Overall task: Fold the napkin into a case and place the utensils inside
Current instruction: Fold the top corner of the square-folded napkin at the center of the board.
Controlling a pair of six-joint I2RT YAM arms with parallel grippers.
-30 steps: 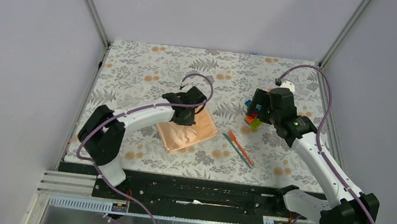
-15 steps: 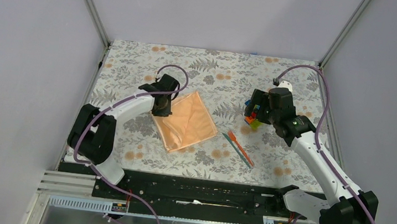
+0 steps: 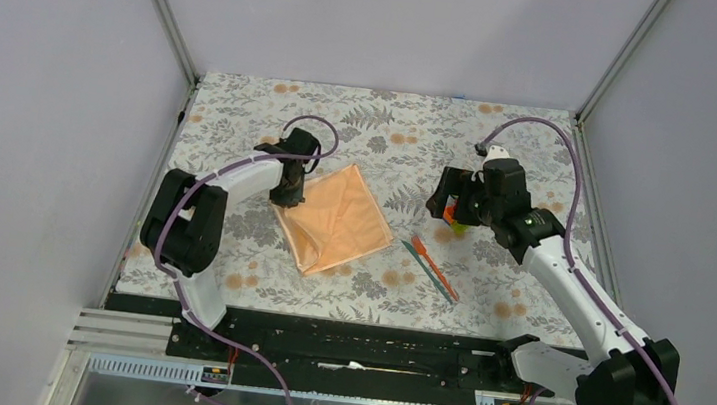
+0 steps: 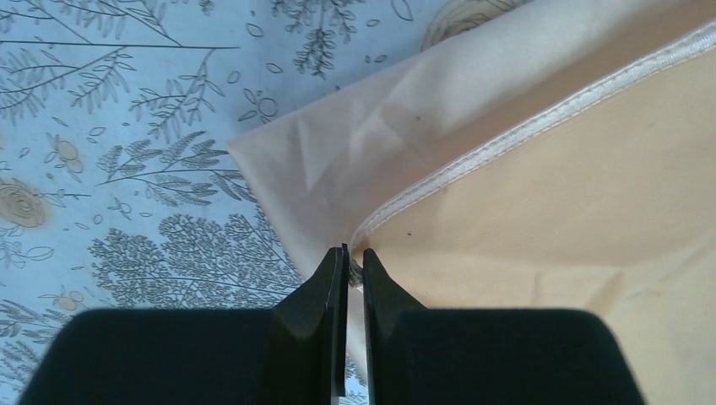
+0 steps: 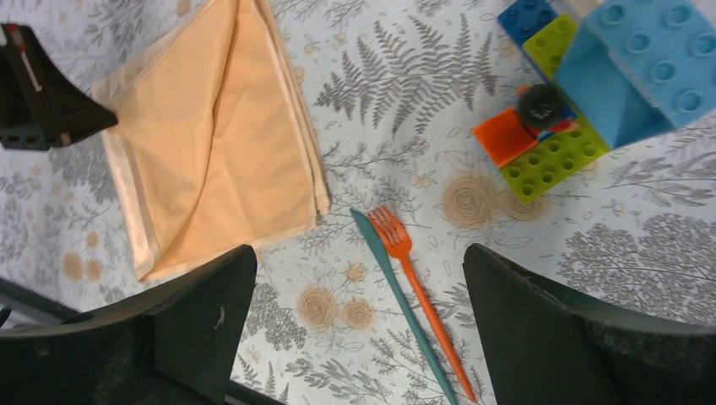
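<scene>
I should move my left gripper left in the wrist view toward the lower layer's corner [image 4: 243, 152] next and release the napkin's hemmed edge there.
The peach-orange napkin [image 3: 337, 220] lies flat on the floral mat as a folded square, two layers showing in the right wrist view [image 5: 219, 143]. My left gripper [image 3: 287, 193] is at its left corner; in the left wrist view it [image 4: 355, 253] is shut on the hemmed edge of the napkin [image 4: 549, 194]. The orange fork [image 3: 422, 250] and teal knife [image 3: 435, 276] lie side by side right of the napkin. My right gripper [image 3: 443, 199] hovers behind them, open and empty [image 5: 359, 253].
A cluster of multicoloured toy blocks [image 5: 574, 93] stands on the mat [image 3: 242, 120] just behind the right gripper, partly hidden in the top view [image 3: 455, 220]. Grey walls enclose the mat on three sides. The black rail [image 3: 349, 347] runs along the near edge.
My left gripper has swung left from over the napkin's middle to its left corner, and the cloth now lies spread flat. My right gripper has shifted slightly left.
</scene>
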